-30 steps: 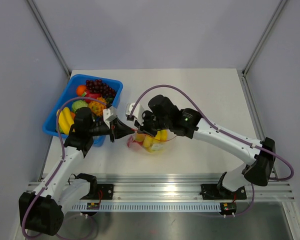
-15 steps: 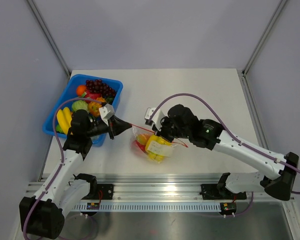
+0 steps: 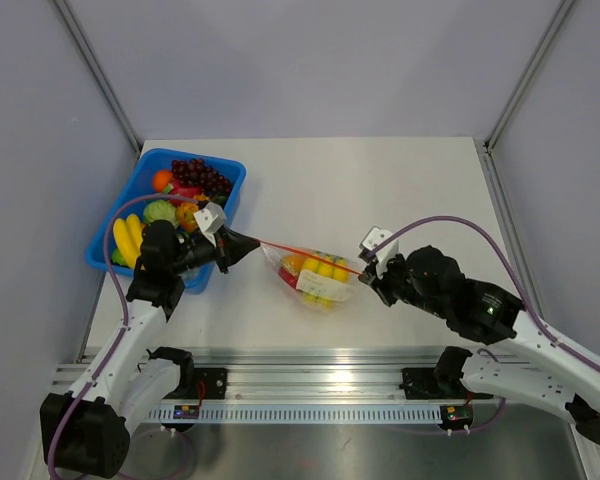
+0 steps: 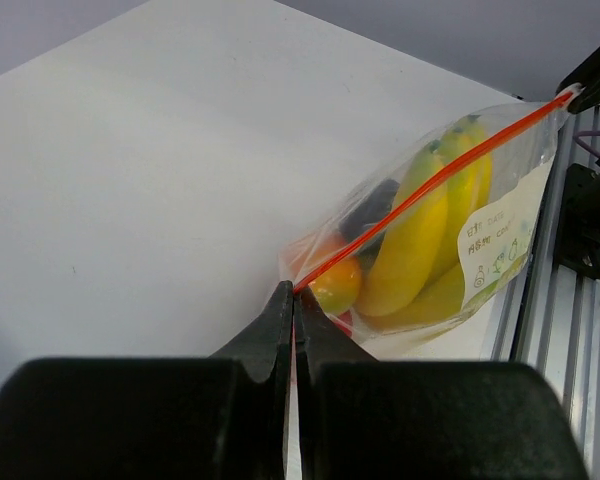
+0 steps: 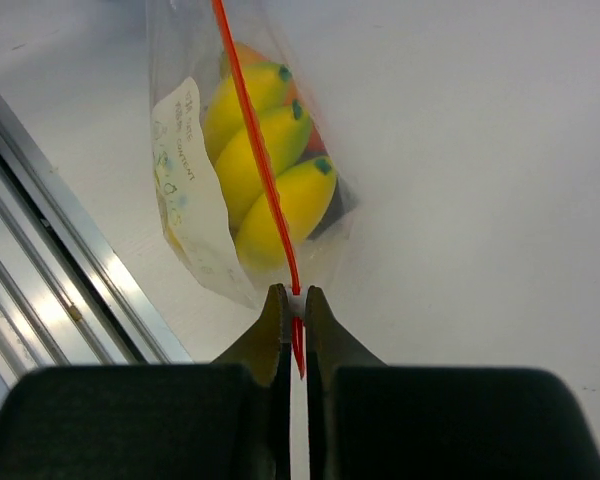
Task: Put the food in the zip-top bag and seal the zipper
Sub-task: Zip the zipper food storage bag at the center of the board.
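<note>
I should next move my right gripper outward and release the zipper's end over the table's far part, which is outward of that gripper and empty.
The clear zip-top bag (image 3: 315, 282) hangs between my two grippers above the table. Inside it are yellow toy bananas (image 4: 420, 240) and an orange piece (image 4: 335, 283), also seen in the right wrist view (image 5: 265, 160). The red-orange zipper (image 3: 305, 254) is stretched taut in a straight line. My left gripper (image 3: 252, 243) is shut on the zipper's left end (image 4: 296, 292). My right gripper (image 3: 364, 270) is shut on the zipper's right end (image 5: 295, 310), with a white slider piece between its fingers.
A blue tray (image 3: 230, 180) at the back left holds more toy fruit: grapes, bananas, an orange. An aluminium rail (image 3: 320, 380) runs along the near table edge, in front of the bag.
My right gripper has slid right along the zipper, from the bag's left side to its right end. The strip is now stretched straight. My left gripper has stayed put.
</note>
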